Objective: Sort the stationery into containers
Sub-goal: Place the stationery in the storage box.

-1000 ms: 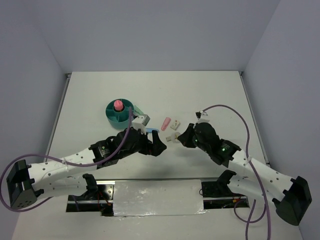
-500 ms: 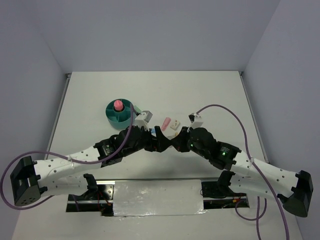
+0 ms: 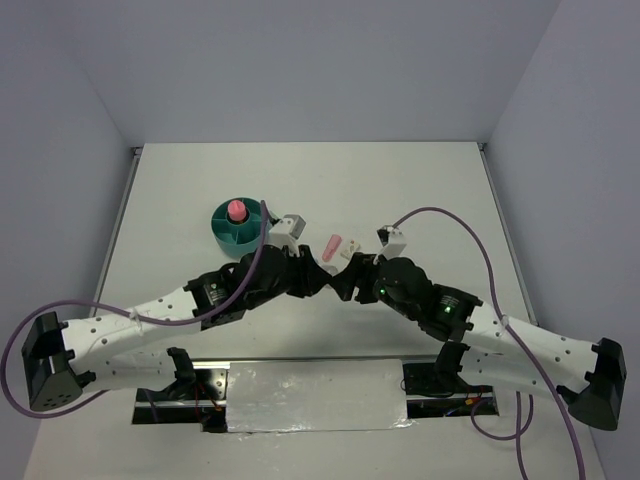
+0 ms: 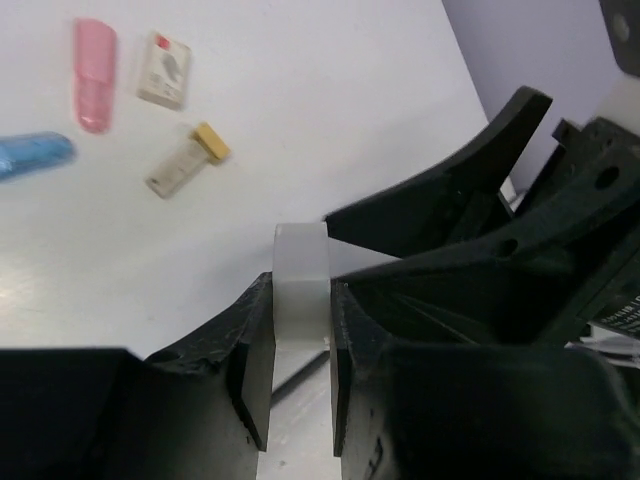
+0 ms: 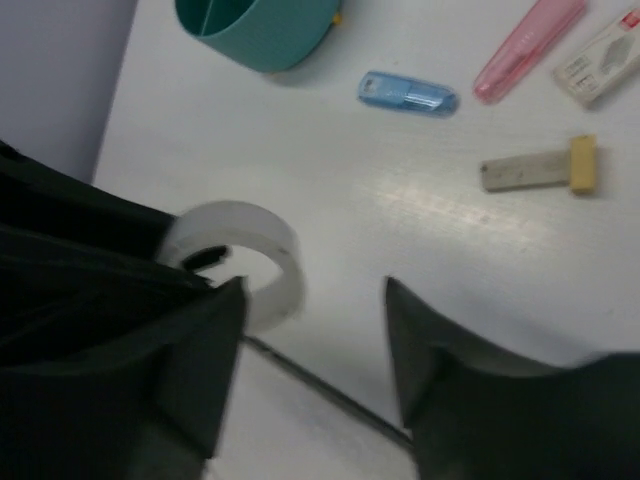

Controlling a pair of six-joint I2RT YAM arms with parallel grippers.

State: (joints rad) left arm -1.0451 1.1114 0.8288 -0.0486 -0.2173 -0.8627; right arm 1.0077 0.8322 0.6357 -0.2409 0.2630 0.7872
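The teal organiser's far section is empty, so I should next carry the tape ring outward and left in the top view with my left gripper and let it go over that section.
My left gripper [image 4: 301, 292] is shut on the clear tape ring [image 4: 300, 262], which stands on edge between its pads. In the right wrist view the same tape ring [image 5: 262, 245] sits beside the left finger of my right gripper [image 5: 315, 300], which is open and holds nothing. Both grippers meet nose to nose at the table's middle, left gripper [image 3: 322, 281] and right gripper [image 3: 350, 279]. The teal organiser [image 3: 222, 236] stands behind them to the left with a pink glue stick [image 3: 237, 210] upright in it. Blue [image 5: 408, 93], pink [image 5: 528, 48] and beige [image 5: 540, 168] pieces and a white block [image 5: 598, 62] lie on the table.
The loose pieces lie just beyond the gripper tips, pink piece [image 3: 331, 245] and white block [image 3: 351, 246] between the organiser and the right arm. A purple cable [image 3: 450, 220] loops above the right arm. Grey walls close in the table on three sides.
The two arms came together at the middle. My left gripper closed on the tape ring, and my right gripper opened and let it go.
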